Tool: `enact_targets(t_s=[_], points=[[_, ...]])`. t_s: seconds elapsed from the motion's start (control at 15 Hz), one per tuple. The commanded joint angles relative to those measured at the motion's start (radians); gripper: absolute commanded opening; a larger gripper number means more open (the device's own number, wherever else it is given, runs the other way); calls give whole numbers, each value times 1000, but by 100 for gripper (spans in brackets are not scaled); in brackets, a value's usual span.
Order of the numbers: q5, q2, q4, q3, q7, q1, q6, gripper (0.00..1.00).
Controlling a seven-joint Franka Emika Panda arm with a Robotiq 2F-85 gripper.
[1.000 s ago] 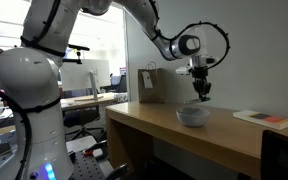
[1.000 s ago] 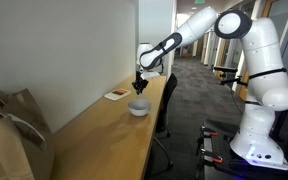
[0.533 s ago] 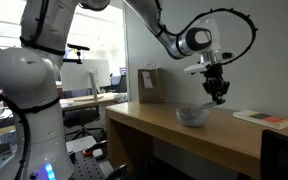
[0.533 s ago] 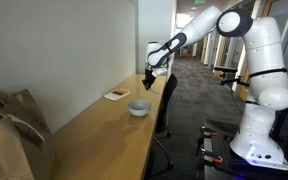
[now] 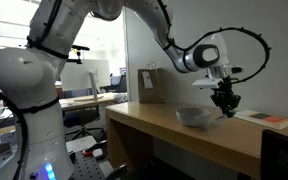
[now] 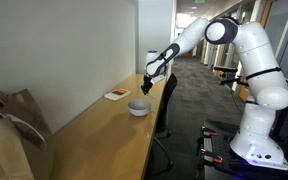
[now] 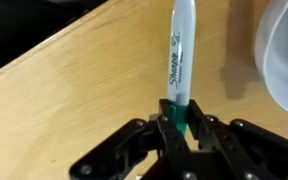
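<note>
The Sharpie marker [image 7: 180,55] is still above the wood, apart from its shadow. I will open my gripper and let the marker drop to the table beside the white bowl [image 5: 193,116] next.
My gripper [image 7: 175,122] is shut on a Sharpie marker [image 7: 180,55], white-barrelled with a green end pinched between the black fingers [image 7: 147,132]; the marker points away over the wooden table [image 7: 74,90]. In both exterior views the gripper [image 5: 225,101] [image 6: 147,88] hangs low over the table, just beyond a white bowl [image 5: 193,116] [image 6: 138,108] and apart from it. The bowl's rim [image 7: 284,55] shows at the right edge of the wrist view. The marker shows as a small, pale stick at the gripper's tips in the exterior views.
A flat book or notepad [image 5: 265,119] [image 6: 117,95] lies on the table past the bowl. A brown paper bag [image 6: 9,130] [image 5: 151,85] stands at the other end. A wall runs along one long side of the table [image 6: 94,130]; a black chair [image 6: 167,110] sits at the open side.
The gripper, still shut on the marker, has travelled from above the bowl sideways past it and dropped lower toward the tabletop. The bowl has not moved.
</note>
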Motion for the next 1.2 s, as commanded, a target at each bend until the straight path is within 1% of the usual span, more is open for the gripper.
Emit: enact_targets(t_s=[0.0,0.13,0.2,0.4,0.47,0.73,0.93,1.13], points=[[30,59,59,23,-34,-29,37,6],[35,92,101,28,-40,-40,37,6],[42,99,113,31,-40,-47,29,42],[21,110,130,21,-37,-47,35,62],[15,106,133,16,-31,-42,34,71],[55,29,104,45,-12,-39,-19,99],[78,-49,71,44,37,-11,-60,100],[58,-126,35,31,89,25,-100,100]])
